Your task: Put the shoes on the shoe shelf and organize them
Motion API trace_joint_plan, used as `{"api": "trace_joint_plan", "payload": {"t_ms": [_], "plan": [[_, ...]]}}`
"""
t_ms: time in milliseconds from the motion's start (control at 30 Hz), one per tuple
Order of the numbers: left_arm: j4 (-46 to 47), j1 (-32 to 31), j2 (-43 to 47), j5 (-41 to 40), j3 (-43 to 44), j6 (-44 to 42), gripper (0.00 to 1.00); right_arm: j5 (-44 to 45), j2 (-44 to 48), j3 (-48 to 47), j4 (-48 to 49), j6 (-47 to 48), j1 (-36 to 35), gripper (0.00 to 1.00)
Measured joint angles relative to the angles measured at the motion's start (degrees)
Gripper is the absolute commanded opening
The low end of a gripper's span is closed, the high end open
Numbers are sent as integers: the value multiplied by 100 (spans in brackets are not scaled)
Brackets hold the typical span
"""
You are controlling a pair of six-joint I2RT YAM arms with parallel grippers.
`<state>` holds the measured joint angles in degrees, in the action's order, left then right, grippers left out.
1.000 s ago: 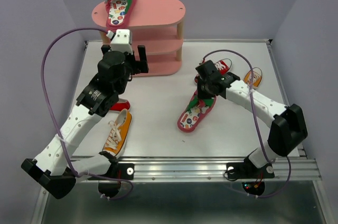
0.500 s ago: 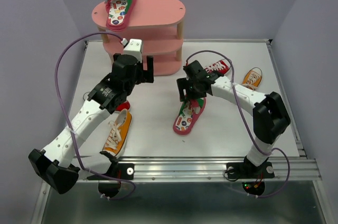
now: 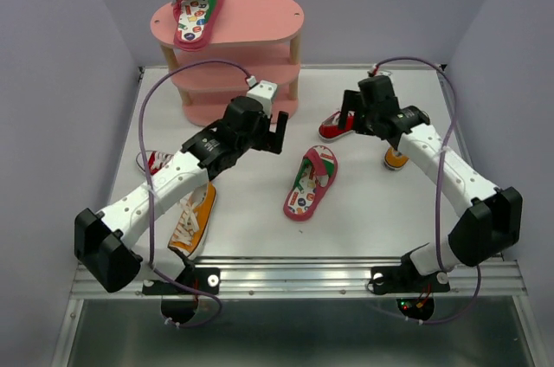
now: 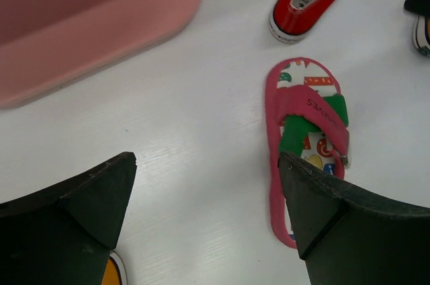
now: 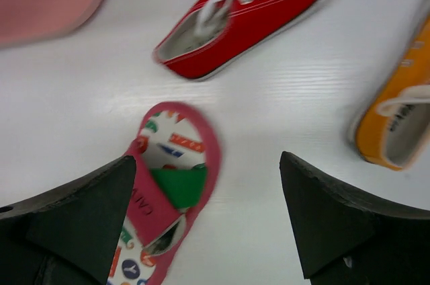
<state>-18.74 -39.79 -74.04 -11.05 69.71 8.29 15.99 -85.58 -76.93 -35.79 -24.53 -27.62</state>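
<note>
The loose flip-flop's green strap is below my left gripper and to its right in the top view, so I will move the gripper's fingers across and down around the strap.
The pink three-tier shoe shelf (image 3: 251, 29) stands at the back left, with one pink flip-flop (image 3: 197, 12) on its top board. The other flip-flop (image 3: 309, 181) (image 4: 306, 137) (image 5: 168, 191) lies loose mid-table. My left gripper (image 3: 273, 138) (image 4: 207, 158) hovers open just left of it, nothing between its fingers. My right gripper (image 3: 353, 118) (image 5: 208, 160) is open and empty above the table, beside a red sneaker (image 3: 338, 125) (image 5: 248, 9). An orange sneaker (image 3: 394, 157) (image 5: 396, 124) lies partly under the right arm. Another red sneaker (image 3: 156, 162) and orange sneaker (image 3: 192, 220) lie front left.
The shelf's bottom board (image 4: 94, 16) juts toward the left gripper. Grey walls close in the table on the left, right and back. A metal rail (image 3: 294, 279) runs along the near edge, and purple cables loop over both arms.
The right gripper opened, let go of the flip-flop on the table and pulled back right toward the red sneaker. The left arm swung right from the shelf toward the flip-flop.
</note>
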Motion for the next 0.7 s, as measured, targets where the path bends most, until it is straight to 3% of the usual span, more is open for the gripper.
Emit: {"api": "trace_joint_plan", "payload": {"t_ms": [133,233,700], "plan": [[92,-391,-352,323,-2,68,99,280,433,205,-24,-118,802,97],[205,-603,-752,664,0,149,98,372,555,260,-31,-118,1010,98],[918,-1003,-1740,1263,-525,350,76,363,595,391,-101,-116,1078,99]]}}
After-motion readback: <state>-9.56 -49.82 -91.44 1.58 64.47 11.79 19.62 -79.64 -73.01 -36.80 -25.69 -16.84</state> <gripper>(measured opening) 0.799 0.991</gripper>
